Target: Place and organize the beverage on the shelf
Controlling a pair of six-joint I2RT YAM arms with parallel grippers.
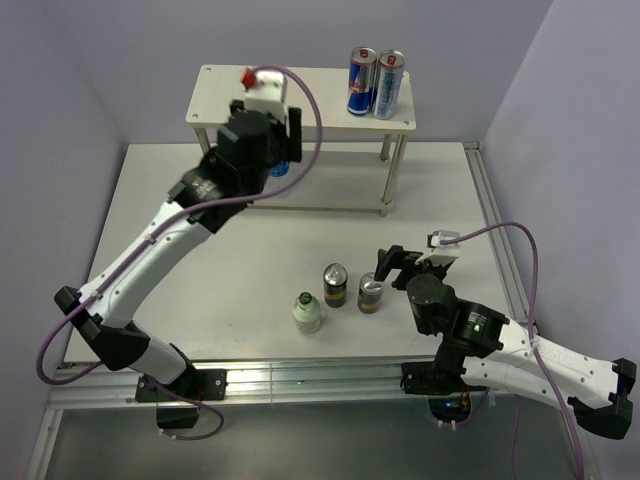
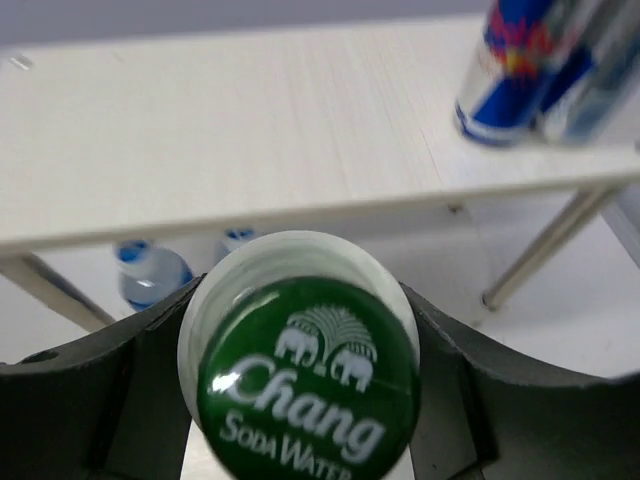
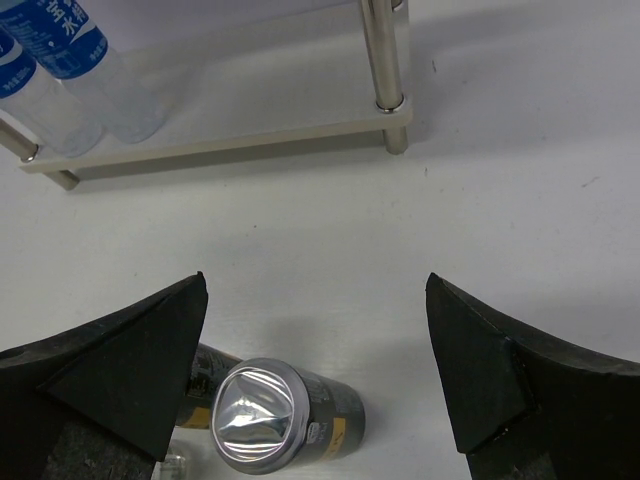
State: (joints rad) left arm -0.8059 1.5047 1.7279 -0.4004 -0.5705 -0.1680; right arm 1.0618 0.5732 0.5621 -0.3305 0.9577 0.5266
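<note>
My left gripper holds its green-capped bottle and should next lift it outward over the end of the shelf's top board, away from the tall cans, then lower it there, because that end is empty.
My left gripper (image 1: 262,140) is shut on a clear green-capped bottle (image 2: 305,375) and holds it at the front left of the shelf (image 1: 300,95), level with its top board (image 2: 250,130). Two blue-labelled water bottles (image 2: 150,275) stand on the lower tier and also show in the right wrist view (image 3: 90,70). On the table stand a second green-capped bottle (image 1: 307,312) and two short dark cans (image 1: 334,285) (image 1: 371,293). My right gripper (image 1: 392,268) is open and empty, just right of the nearer can (image 3: 275,420).
Two tall blue-and-silver cans (image 1: 375,83) stand on the right end of the shelf's top board, also seen in the left wrist view (image 2: 510,70). The shelf's thin metal legs (image 3: 385,60) stand near the right gripper's far side. Purple walls close in the table.
</note>
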